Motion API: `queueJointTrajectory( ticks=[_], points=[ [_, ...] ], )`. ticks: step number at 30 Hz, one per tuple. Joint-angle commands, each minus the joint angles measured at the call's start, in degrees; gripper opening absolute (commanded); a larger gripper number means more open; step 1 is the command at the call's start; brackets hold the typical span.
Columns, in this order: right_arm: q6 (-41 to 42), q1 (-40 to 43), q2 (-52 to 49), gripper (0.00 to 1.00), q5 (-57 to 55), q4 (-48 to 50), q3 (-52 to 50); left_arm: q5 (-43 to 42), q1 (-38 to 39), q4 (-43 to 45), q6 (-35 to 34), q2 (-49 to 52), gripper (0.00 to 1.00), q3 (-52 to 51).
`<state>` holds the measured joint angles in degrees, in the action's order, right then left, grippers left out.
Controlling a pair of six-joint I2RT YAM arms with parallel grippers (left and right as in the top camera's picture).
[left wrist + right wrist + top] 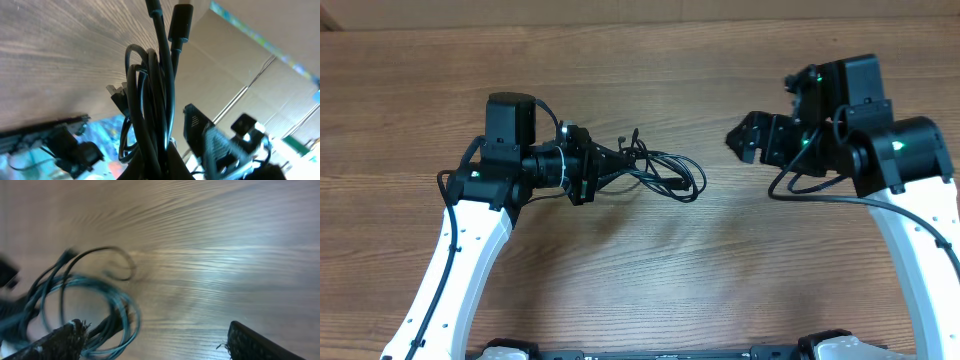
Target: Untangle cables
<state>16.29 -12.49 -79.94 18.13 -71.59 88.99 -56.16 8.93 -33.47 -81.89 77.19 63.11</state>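
Note:
I need to lower my left gripper's cable bundle onto the clear tabletop below and release, as the wood there gives the loops room.
A bundle of thin black cables is held up in loose loops above the table's middle. My left gripper is shut on the bundle's left end. In the left wrist view the cables run up from between my fingers, with a black plug at the top and pale-tipped plugs at the left. My right gripper is open and empty, to the right of the bundle and apart from it. In the right wrist view the cable loops lie at the lower left, beyond my open fingers.
The wooden table fills the overhead view. The thicker black arm wires hang by the right arm and the left arm. The right arm shows in the left wrist view.

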Motion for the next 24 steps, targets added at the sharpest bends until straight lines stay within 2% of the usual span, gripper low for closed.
queueJointTrajectory(
  ticks=[1,4,10,14,16,18,24],
  points=[
    [-6.58,-3.65,0.09,0.87,4.46,0.22,1.03,-1.66,0.11,0.24,-9.75,-0.7,0.04,0.52],
    [-6.84,-6.97,-0.13,0.82,4.37,-0.02,1.03,0.04,0.09,0.26,-12.94,-0.7,0.04,0.52],
    [-7.5,-10.91,-0.24,0.72,0.26,-1.46,1.03,3.43,0.09,0.31,-13.09,-0.7,0.04,0.52],
    [-8.5,-13.4,-0.5,0.64,-0.11,-2.86,1.01,11.19,0.0,0.04,-8.07,-0.7,0.04,0.52],
    [-8.46,-13.92,-0.5,0.59,-0.07,-3.48,1.01,13.75,0.0,-1.68,-7.78,-0.7,0.04,0.52],
    [-8.26,-14.56,-0.5,0.53,-0.09,-4.04,0.96,14.88,0.0,-3.13,-9.11,-0.7,0.04,0.52],
    [-6.34,-18.73,-0.57,0.5,-1.49,-0.48,-2.25,16.17,0.0,-3.54,-14.82,-0.7,0.05,0.52]
  ],
)
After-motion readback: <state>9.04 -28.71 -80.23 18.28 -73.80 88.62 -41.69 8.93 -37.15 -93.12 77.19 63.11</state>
